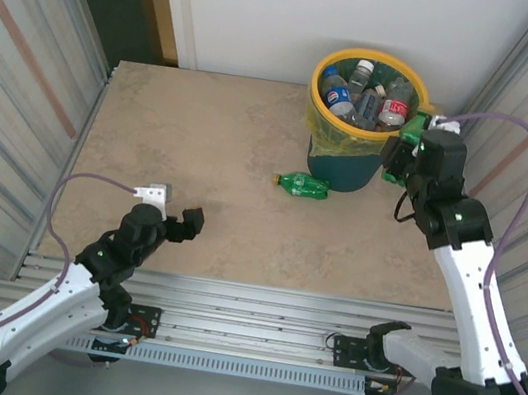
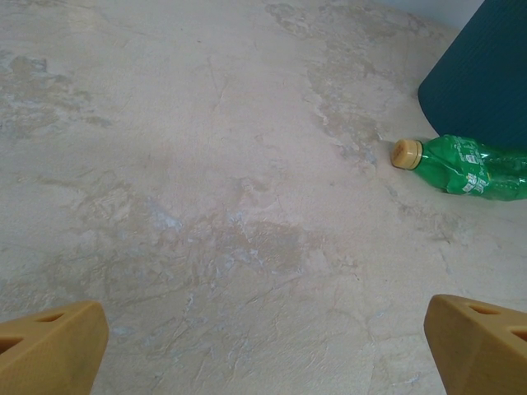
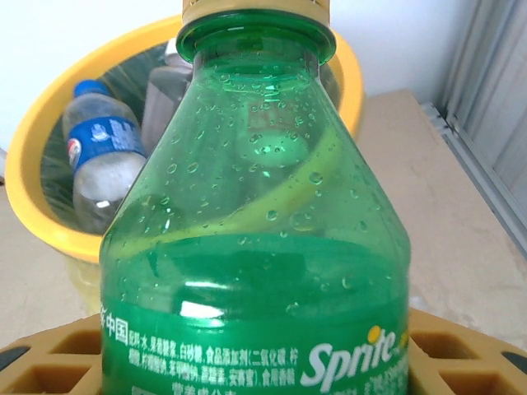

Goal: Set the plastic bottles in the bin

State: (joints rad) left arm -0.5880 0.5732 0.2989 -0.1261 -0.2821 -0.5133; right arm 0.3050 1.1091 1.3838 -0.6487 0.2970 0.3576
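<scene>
My right gripper will next lift the green bottle over the bin's yellow rim, lower it and let it go, because the bin's opening (image 1: pixel 373 96) (image 3: pixel 150 123) is outward of the gripper, past that rim.
The bin (image 1: pixel 314 92), teal with a yellow rim and a liner bag, stands at the back of the table. Several plastic bottles (image 1: pixel 340 97) lie inside it. My right gripper (image 1: pixel 403 152) is at the bin's right side, shut on a green Sprite bottle (image 1: pixel 414 133). In the right wrist view that Sprite bottle (image 3: pixel 255 247) stands between the tan fingers (image 3: pixel 49 362), with the bin rim (image 3: pixel 33 164) and a blue-capped bottle (image 3: pixel 103 164) behind it. Another green bottle (image 1: pixel 304 185) lies on its side in front of the bin. My left gripper (image 1: pixel 184 223) is open and holds nothing. It is well short of that green bottle (image 2: pixel 469 169).
Striped curtains line both sides of the table. A slotted aluminium rail (image 1: pixel 256 308) runs along the near edge. The bin's teal wall (image 2: pixel 486 74) rises just behind the lying bottle. Bare stone-patterned tabletop (image 1: pixel 203 137) spreads across the left and middle.
</scene>
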